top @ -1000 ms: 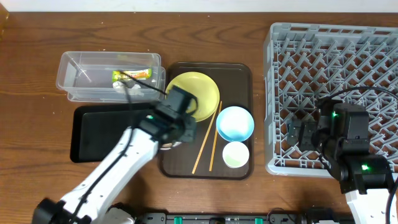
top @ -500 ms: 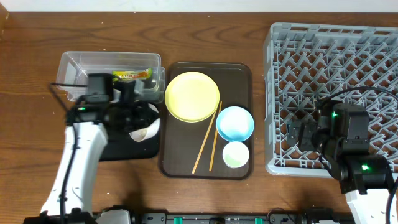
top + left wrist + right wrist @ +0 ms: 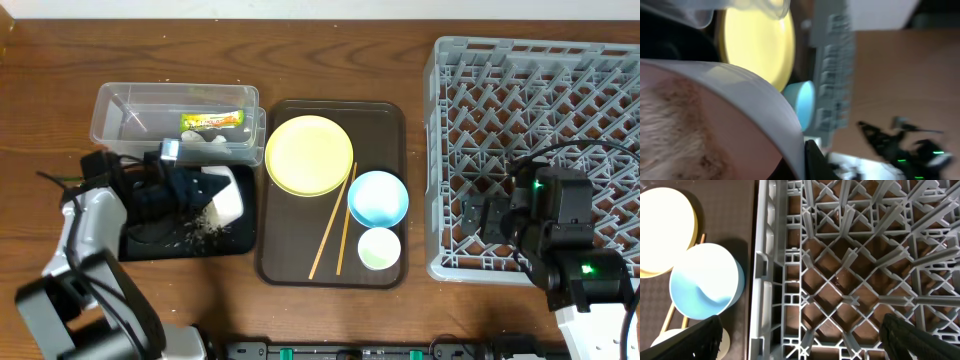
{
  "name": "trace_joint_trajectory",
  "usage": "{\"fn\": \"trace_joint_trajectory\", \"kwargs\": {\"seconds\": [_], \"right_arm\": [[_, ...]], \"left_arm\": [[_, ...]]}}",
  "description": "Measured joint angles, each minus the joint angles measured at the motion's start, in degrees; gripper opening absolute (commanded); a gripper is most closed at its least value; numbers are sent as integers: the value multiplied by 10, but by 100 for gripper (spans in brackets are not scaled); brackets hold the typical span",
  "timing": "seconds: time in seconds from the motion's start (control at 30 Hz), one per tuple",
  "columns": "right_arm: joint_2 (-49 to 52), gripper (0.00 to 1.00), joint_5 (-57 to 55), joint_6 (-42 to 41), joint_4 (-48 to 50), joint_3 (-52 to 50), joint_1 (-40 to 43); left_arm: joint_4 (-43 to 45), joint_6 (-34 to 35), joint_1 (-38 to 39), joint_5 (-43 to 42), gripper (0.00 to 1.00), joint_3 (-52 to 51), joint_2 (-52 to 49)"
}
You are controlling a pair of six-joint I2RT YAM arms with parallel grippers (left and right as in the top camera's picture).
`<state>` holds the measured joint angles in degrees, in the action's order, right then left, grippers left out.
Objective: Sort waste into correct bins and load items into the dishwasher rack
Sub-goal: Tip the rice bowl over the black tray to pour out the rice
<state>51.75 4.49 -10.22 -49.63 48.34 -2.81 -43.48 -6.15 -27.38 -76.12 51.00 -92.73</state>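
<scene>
The brown tray's near corner by the black tray is bare, so my left gripper will swing over it next, turn the bowl upright, lower the bowl and release it.
My left gripper (image 3: pixel 193 191) is shut on the rim of the white bowl (image 3: pixel 224 192) and holds it tipped on its side over the shallow black tray (image 3: pixel 140 245). Loose rice grains (image 3: pixel 203 229) lie on that tray below the bowl. The bowl fills the lower left of the left wrist view (image 3: pixel 715 110). The clear tub (image 3: pixel 120 118) holds the green-and-yellow wrapper (image 3: pixel 212 120). The yellow plate (image 3: pixel 309 155), light blue bowl (image 3: pixel 378 198), pale cup (image 3: pixel 379 248) and chopsticks (image 3: pixel 329 234) lie on the brown tray (image 3: pixel 385 125). My right gripper (image 3: pixel 810 345) is open and empty above the grey rack (image 3: pixel 540 110).
The rack's left wall (image 3: pixel 762 280) stands right beside the brown tray and the blue bowl (image 3: pixel 705 280). The clear tub sits directly behind the black tray. The left arm (image 3: pixel 80 230) lies along the table's left front.
My left arm swung left from the brown tray with the white bowl and tipped it over the black tray. Rice grains now lie on the tray. The right arm has not moved.
</scene>
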Motion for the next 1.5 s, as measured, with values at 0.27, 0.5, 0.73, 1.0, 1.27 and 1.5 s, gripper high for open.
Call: {"fn": "trace_joint_trajectory", "kwargs": {"seconds": [0.27, 0.5, 0.73, 1.0, 1.27, 1.5], "right_arm": [[0, 99, 0, 0, -1, 0, 0], [0, 99, 0, 0, -1, 0, 0], [0, 99, 0, 0, -1, 0, 0], [0, 99, 0, 0, -1, 0, 0], [0, 99, 0, 0, -1, 0, 0], [0, 99, 0, 0, -3, 0, 0]], "left_arm": [[0, 4, -55, -99, 6, 0, -76], [-2, 49, -83, -118, 6, 0, -92], [-2, 101, -88, -123, 6, 0, -92], [-2, 111, -89, -125, 6, 0, -92], [10, 119, -89, -107, 9, 0, -92], [13, 126, -89, -65, 6, 0, -92]]}}
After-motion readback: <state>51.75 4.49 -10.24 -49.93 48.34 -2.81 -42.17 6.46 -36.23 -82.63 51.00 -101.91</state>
